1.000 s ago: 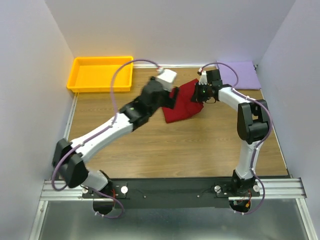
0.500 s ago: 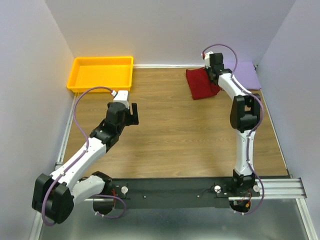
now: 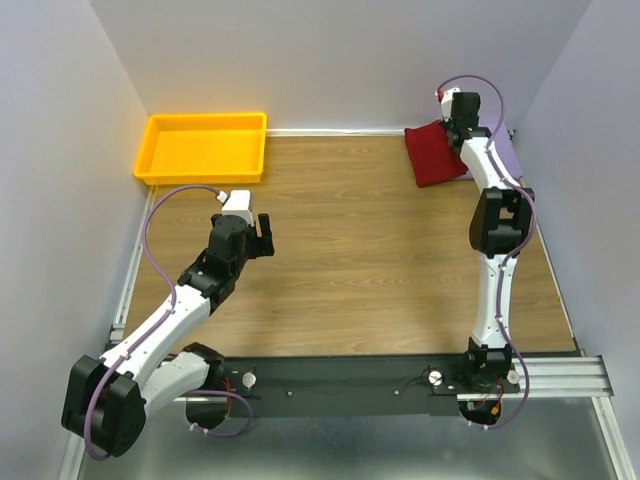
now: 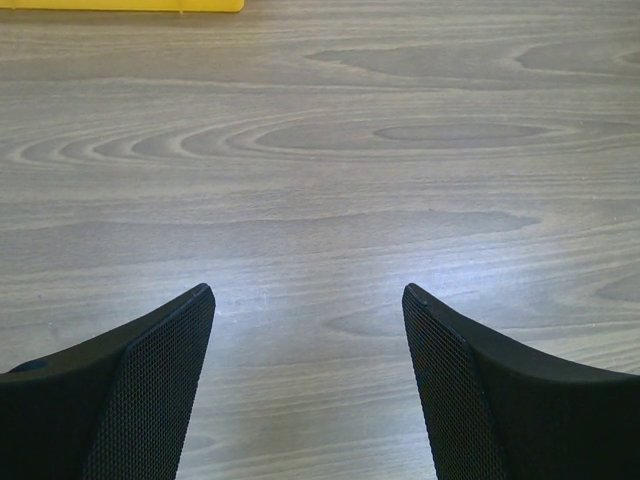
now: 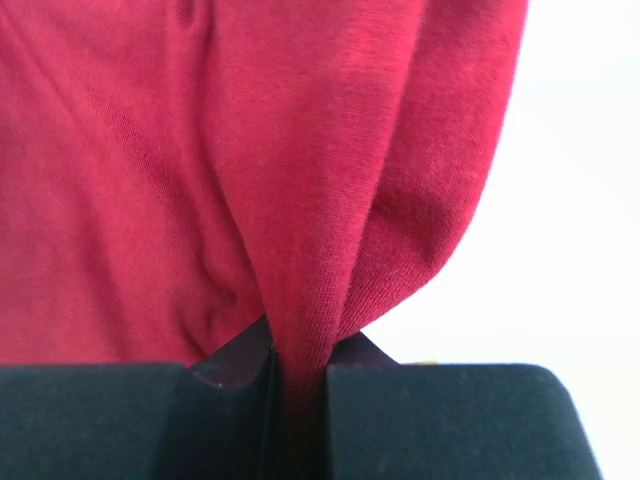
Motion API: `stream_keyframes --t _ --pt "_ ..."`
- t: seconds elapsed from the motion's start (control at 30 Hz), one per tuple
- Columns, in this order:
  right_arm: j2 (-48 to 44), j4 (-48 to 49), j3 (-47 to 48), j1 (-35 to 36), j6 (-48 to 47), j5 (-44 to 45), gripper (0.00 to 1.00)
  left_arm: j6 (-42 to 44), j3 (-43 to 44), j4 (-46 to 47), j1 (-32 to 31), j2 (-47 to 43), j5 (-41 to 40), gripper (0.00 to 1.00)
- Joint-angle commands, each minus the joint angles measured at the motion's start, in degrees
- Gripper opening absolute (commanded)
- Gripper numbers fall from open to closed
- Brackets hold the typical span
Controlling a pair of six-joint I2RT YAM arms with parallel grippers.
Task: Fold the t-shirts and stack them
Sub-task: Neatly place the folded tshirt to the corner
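The overhanging red t-shirt will next be carried down and to its right in the top view by my right gripper and released, because the lavender t-shirt (image 3: 507, 157) lies that way.
The folded deep red t-shirt (image 3: 433, 153) hangs from my right gripper (image 3: 458, 128) at the far right of the table, over the left edge of the pale lavender t-shirt (image 3: 507, 157), which is mostly hidden by the arm. In the right wrist view the jaws are shut on a pinched fold of the red t-shirt (image 5: 250, 180) at my right gripper (image 5: 298, 370). My left gripper (image 3: 262, 232) is open and empty over bare wood at the left; the left wrist view shows my left gripper (image 4: 308, 300) with its jaws wide apart.
A yellow-orange plastic tray (image 3: 205, 148) stands at the far left corner; its edge shows at the top of the left wrist view (image 4: 120, 5). White walls close in the table at the back and both sides.
My right gripper has carried the red t-shirt from the table's middle to the far right, onto the lavender one. My left arm let go of it and drew back to the left.
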Motion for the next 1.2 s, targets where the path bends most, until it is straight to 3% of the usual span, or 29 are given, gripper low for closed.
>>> stream_keyframes --t 0.0,0.17,0.53,0.7,1.17 --pt "-0.66 1.52 4.88 -1.43 -1.43 -0.26 0.01 0.07 -0.23 2.36 0.17 0.96 0.0 0.83" --pt "0.92 1.95 7.96 -3.01 -0.91 -0.79 0.01 0.33 -0.32 2.98 0.17 1.84 0.52 0.82" --pt "3.12 6.26 5.6 -7.23 2.08 1.31 0.01 0.95 -0.14 3.42 -0.01 3.86 1.93 0.81" --pt "3.64 13.02 2.26 -8.55 3.92 2.9 0.01 1.12 -0.32 3.42 -0.89 3.78 1.58 0.8" --pt "9.53 21.28 2.78 -11.36 8.24 14.85 0.06 1.39 -1.19 5.0 -3.96 2.54 0.44 0.8"
